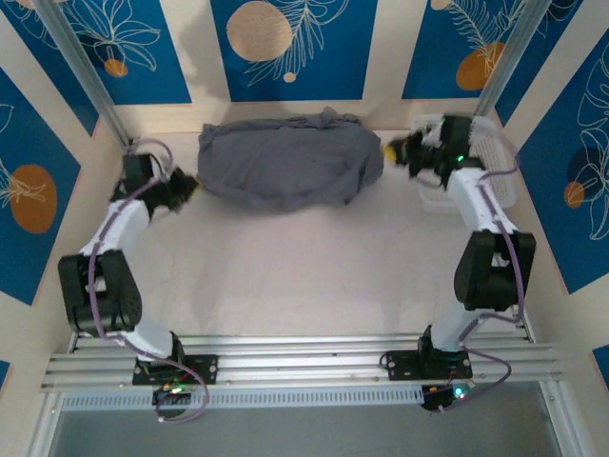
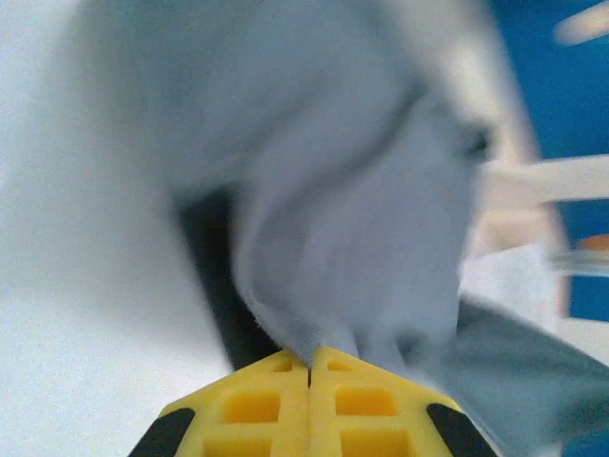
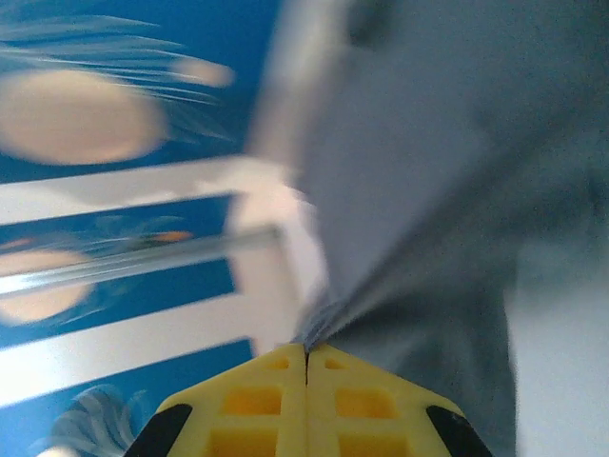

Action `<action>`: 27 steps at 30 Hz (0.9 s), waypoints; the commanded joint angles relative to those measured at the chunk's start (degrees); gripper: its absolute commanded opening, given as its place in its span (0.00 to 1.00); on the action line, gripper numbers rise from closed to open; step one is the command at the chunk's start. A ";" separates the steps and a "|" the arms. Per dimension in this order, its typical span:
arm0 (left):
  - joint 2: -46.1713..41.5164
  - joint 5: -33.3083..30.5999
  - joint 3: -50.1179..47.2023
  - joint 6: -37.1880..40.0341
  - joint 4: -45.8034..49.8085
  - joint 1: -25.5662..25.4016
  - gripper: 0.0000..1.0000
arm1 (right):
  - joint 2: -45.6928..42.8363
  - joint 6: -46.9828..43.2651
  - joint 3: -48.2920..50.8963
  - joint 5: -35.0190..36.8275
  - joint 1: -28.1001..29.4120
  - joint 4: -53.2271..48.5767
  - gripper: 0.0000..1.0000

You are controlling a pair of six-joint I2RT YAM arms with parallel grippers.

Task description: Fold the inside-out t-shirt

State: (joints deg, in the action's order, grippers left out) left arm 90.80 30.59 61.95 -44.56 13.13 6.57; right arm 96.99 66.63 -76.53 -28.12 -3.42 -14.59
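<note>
Next, my left gripper will pull the fold back and down onto the bare white tabletop below and back of it, spreading the bunched t-shirt, and release.
The slate-grey t-shirt [image 1: 285,162] lies bunched in a wide mound at the back of the table, stretched between the two arms. My left gripper [image 1: 190,183] sits at its left end, shut on a fold of the cloth; in the left wrist view the yellow jaws [image 2: 309,367] meet with grey fabric [image 2: 352,219] rising from the seam. My right gripper [image 1: 392,152] is at the shirt's right end, also shut on the cloth. The right wrist view has the closed gripper [image 3: 306,352] pinching a taut pleat of the t-shirt [image 3: 438,190].
A white mesh basket [image 1: 490,157] stands at the back right, partly behind the right arm. Blue patterned panels and metal posts [image 1: 81,71] wall the table on three sides. Bare white tabletop [image 1: 304,276] stretches in front of the shirt.
</note>
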 commanded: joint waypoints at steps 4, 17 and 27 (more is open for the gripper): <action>-0.55 -2.05 -9.52 -2.74 -7.73 -2.47 0.00 | -3.62 -1.15 10.92 -1.56 0.70 4.56 0.00; -20.58 -26.87 -10.90 1.04 16.58 -2.14 0.00 | -34.34 4.27 24.67 17.82 1.13 -19.58 0.00; -36.81 -42.39 -19.06 -5.95 28.67 -2.11 0.00 | -65.27 20.54 40.04 30.25 13.63 -45.53 0.00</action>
State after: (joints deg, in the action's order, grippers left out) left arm 57.39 -3.73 45.45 -47.59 34.89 4.10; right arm 37.43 78.61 -38.35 -4.58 5.37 -46.76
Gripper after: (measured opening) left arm 0.042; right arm 0.060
